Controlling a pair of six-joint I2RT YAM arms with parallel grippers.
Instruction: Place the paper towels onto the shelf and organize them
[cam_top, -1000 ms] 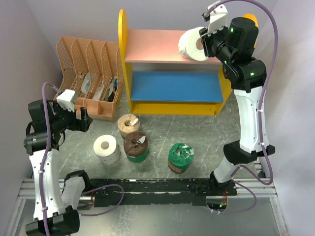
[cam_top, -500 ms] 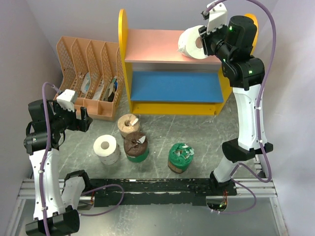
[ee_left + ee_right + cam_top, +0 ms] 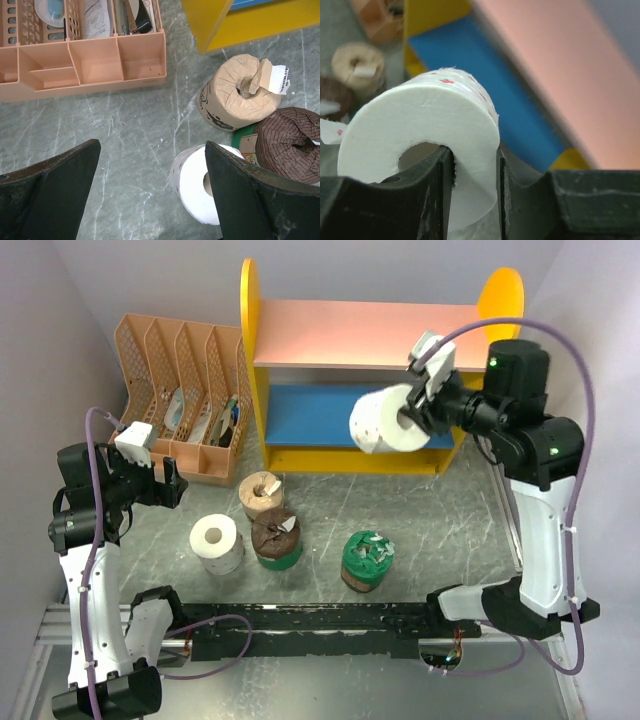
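Observation:
The blue board's bare end [image 3: 438,441] [image 3: 546,145] is below my right gripper and to its right in the top view, so I should next bring the roll across and down to let it go.
My right gripper [image 3: 408,420] is shut on a white paper towel roll [image 3: 383,423], one finger in its core and one outside. It hangs in the air in front of the blue lower board [image 3: 320,410] of the shelf [image 3: 250,340], below the pink upper board [image 3: 350,332]. The right wrist view shows the roll [image 3: 427,120] pinched in the gripper [image 3: 475,165]. On the table stand a white roll [image 3: 217,542], a tan roll [image 3: 261,494], a brown roll and a green-wrapped roll [image 3: 276,538] [image 3: 366,560]. My left gripper [image 3: 175,485] [image 3: 151,150] is open, above bare table just left of the white roll [image 3: 192,187].
A peach slotted file organizer [image 3: 180,390] [image 3: 95,60] with papers stands left of the shelf. The tan roll [image 3: 240,95] and a brown roll [image 3: 290,145] crowd close to the white one. White walls close in on both sides.
The right arm has swung the held white roll down and forward, from the right end of the pink upper board to in front of the blue lower board. The left arm has stayed put.

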